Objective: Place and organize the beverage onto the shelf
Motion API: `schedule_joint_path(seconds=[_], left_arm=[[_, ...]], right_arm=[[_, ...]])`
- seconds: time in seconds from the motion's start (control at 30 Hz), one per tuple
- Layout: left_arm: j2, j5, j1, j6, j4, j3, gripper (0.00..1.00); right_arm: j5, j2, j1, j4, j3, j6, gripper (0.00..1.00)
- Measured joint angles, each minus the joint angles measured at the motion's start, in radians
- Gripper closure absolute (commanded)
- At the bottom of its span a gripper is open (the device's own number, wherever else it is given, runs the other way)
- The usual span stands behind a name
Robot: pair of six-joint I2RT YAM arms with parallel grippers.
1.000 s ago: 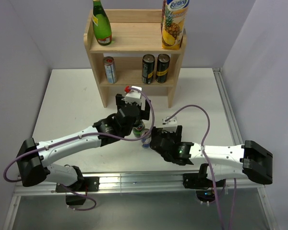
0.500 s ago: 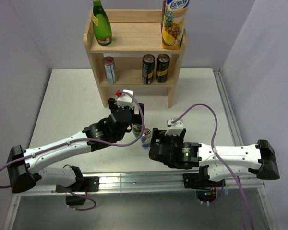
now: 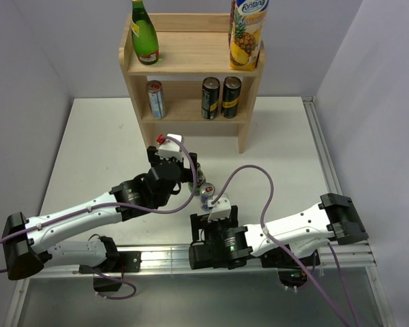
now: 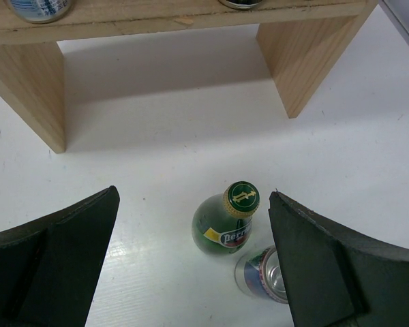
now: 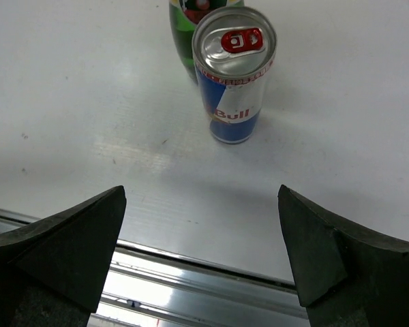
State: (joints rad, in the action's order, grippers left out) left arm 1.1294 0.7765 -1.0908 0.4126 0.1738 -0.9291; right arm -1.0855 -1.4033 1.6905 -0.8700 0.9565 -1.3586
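My right gripper is open, and the Red Bull can (image 3: 208, 197) (image 5: 234, 75) stands outward of and below its fingers. It will move outward and down, then close its fingers around the can.
A small green Perrier bottle (image 3: 196, 178) (image 4: 228, 228) (image 5: 184, 27) stands upright on the white table. A Red Bull can (image 3: 208, 197) (image 4: 266, 276) (image 5: 234, 75) stands right beside it. The light-wood shelf (image 3: 191, 63) (image 4: 307, 61) is at the back. My left gripper (image 3: 186, 174) (image 4: 194, 194) hovers open above and to the left of the bottle, holding nothing. My right gripper (image 3: 206, 223) (image 5: 202, 189) is open and empty near the table's front edge, with the can a short way ahead of its fingertips.
On the shelf's top board stand a tall green bottle (image 3: 144, 34) and a pineapple juice carton (image 3: 247, 34). The lower tier holds a silver can (image 3: 156, 99) and two dark cans (image 3: 221, 97). A metal rail (image 3: 191, 255) (image 5: 211, 279) runs along the front edge.
My right arm has drawn back from the can toward the front rail. My left gripper has shifted left and toward the front from over the bottle. Bottle and can have stayed put.
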Motion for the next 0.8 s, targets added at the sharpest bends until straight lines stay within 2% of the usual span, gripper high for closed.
schedule_joint_path(seconds=[0.13,0.37,0.8], left_arm=[[-0.016,0.000,0.000,0.003,0.006,0.010,0.01],[-0.019,0.000,-0.001,0.012,0.014,0.018,0.01],[-0.022,-0.001,-0.002,0.023,0.011,0.065,0.01]], right_arm=[[0.023,0.010,-0.034,0.129,-0.085,0.051,0.00],[0.083,0.019,-0.174,0.397,-0.242,0.211,0.00],[0.134,-0.078,-0.315,0.756,-0.277,0.410,0.01]])
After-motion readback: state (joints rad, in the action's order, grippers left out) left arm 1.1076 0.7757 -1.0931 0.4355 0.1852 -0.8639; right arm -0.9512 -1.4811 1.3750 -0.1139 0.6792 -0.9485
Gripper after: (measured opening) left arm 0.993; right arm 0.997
